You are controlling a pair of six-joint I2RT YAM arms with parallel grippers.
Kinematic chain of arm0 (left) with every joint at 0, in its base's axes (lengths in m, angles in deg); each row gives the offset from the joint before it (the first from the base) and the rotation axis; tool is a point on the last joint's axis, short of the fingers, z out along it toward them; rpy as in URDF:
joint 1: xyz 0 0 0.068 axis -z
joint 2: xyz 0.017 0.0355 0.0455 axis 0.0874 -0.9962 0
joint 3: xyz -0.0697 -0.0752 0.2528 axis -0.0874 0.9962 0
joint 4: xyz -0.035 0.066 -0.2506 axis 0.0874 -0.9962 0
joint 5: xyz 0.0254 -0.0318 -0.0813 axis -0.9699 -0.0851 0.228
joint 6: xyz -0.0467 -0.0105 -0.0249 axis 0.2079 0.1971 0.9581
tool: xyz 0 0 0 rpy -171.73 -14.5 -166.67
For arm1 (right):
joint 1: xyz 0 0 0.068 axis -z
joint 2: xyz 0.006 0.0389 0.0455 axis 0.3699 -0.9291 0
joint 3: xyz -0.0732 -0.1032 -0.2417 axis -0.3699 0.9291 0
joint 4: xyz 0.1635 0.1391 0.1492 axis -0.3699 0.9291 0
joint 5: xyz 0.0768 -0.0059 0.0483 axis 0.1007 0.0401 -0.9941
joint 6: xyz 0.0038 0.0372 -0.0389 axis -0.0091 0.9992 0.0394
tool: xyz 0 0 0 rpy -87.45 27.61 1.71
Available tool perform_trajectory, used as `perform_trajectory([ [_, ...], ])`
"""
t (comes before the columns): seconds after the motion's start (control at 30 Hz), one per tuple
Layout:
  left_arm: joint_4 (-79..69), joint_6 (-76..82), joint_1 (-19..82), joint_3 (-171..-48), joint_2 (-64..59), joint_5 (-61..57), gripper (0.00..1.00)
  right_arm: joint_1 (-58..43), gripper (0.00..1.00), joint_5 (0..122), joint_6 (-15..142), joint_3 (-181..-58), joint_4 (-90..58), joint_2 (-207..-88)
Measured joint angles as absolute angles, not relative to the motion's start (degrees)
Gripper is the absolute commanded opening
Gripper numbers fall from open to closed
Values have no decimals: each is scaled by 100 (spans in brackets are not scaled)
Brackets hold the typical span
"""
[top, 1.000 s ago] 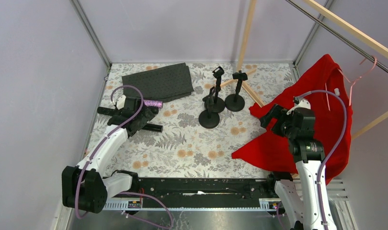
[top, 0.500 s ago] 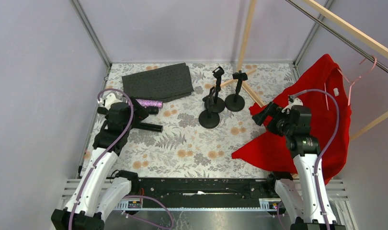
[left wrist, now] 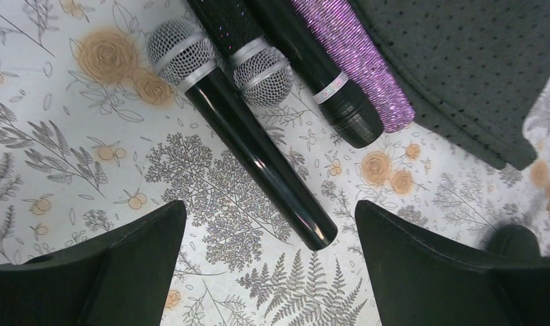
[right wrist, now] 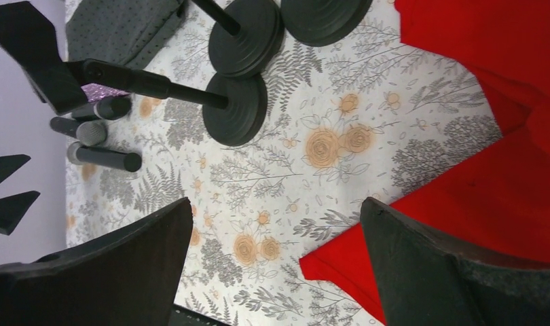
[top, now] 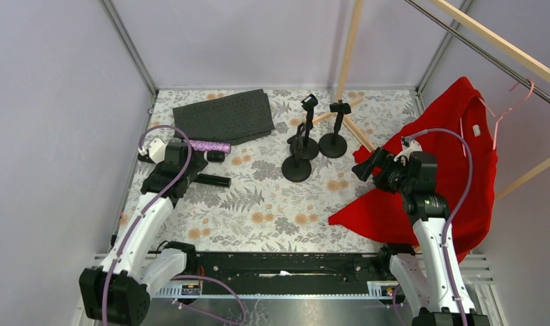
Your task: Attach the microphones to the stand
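Note:
The tail half of the first microphone's body (top: 206, 179) (left wrist: 279, 184) is below, and the tabletop is clear on both sides of it, so the robot's left gripper will go down onto it next, open.
Several microphones lie together at the table's left. One black microphone (left wrist: 259, 156) lies with its mesh head to the upper left; it also shows in the top view (top: 213, 180). A second mesh head (left wrist: 262, 71) touches it. Beside them lie another black body (left wrist: 340, 102) and the purple glitter microphone (left wrist: 367, 75), which also shows in the top view (top: 211, 146). My left gripper (left wrist: 269, 210) is open above the first microphone's tail end and holds nothing. Three black stands (top: 297, 166) stand mid-table. My right gripper (top: 369, 165) is open and empty, right of the stands.
A dark grey dotted cloth (top: 225, 115) lies at the back left, touching the purple microphone. A red shirt (top: 449, 170) covers the right side. A wooden rack (top: 350, 41) and a pink hanger (top: 510, 102) stand behind it. Walls close in the left and back.
My left arm has swung up and its gripper now hovers open over the microphones. My right gripper has moved left, toward the stands.

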State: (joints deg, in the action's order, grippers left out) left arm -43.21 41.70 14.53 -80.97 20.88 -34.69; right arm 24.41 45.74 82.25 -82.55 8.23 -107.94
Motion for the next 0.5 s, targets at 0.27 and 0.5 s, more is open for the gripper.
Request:
perform_trajectory([
  [0.27, -4043, 4806, 1458, -8071, 851, -3266, 93, 2441, 100, 4963, 7972, -8258, 1057, -10667],
  [0.5, -3814, 5095, 1508, -8058, 71, -3261, 92, 2441, 100, 5169, 7926, -8258, 1156, -10578],
])
